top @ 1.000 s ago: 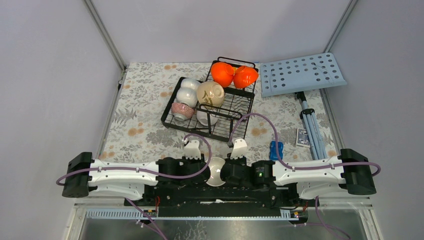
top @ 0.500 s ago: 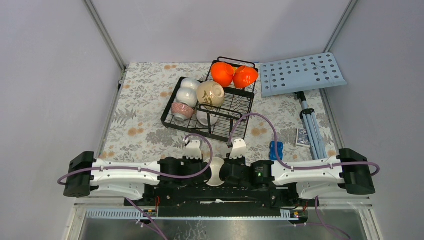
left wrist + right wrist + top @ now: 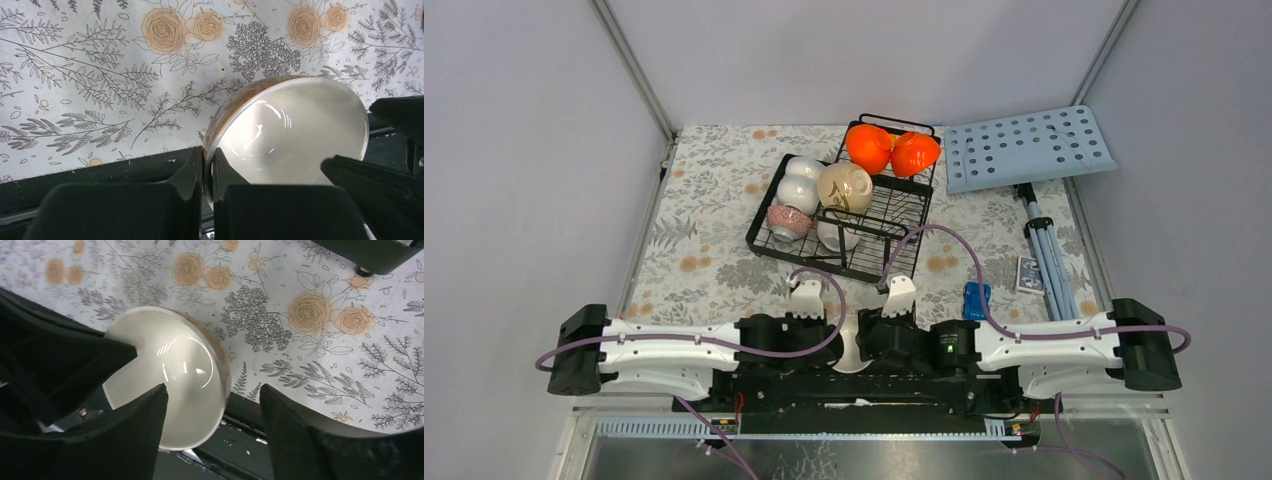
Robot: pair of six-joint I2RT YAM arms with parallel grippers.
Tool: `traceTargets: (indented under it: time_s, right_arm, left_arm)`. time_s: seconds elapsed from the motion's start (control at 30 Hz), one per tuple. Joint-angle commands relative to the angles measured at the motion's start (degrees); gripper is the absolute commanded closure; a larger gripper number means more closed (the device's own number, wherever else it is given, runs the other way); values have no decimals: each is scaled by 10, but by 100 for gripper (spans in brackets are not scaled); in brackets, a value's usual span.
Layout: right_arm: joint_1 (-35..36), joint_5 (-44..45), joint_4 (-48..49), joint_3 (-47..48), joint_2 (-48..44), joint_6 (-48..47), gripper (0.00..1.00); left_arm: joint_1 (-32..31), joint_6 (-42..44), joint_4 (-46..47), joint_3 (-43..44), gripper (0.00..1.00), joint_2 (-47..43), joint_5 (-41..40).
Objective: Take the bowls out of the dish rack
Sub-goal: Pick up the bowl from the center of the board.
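Note:
I will move my left gripper outward and to the left in the top view, then down to release the bowl on the table's far corner, which is empty.
A cream bowl (image 3: 292, 135) with a brownish outside hangs tilted over the near table edge. My left gripper (image 3: 207, 159) is shut on its rim, one finger inside and one outside. My right gripper (image 3: 212, 396) is open, its fingers either side of the same bowl (image 3: 170, 372) and apart from the rim. From above, the bowl (image 3: 852, 345) shows between the left gripper (image 3: 840, 338) and right gripper (image 3: 870, 336). The black dish rack (image 3: 894, 215) holds two orange bowls (image 3: 869, 147), white bowls (image 3: 800, 180), a cream one (image 3: 844, 187) and a pink-speckled one (image 3: 788, 221).
A light-blue perforated board (image 3: 1029, 148) lies at the back right, with a folded tripod (image 3: 1046, 250) in front of it. A blue object (image 3: 976, 298) and a dark small box (image 3: 1028, 272) lie right of the rack. Frame posts stand at the back corners.
My left gripper has shut on the bowl's rim. My right gripper has opened and let go of the bowl. Both arms have shifted slightly.

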Motion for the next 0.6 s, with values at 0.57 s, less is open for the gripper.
traceTargets:
  time_s: [0.57]
  right_arm:
    - [-3,-240,228,-172,-243,-219,18]
  left_arm:
    - [222,216,-147,200,100,-134,-153]
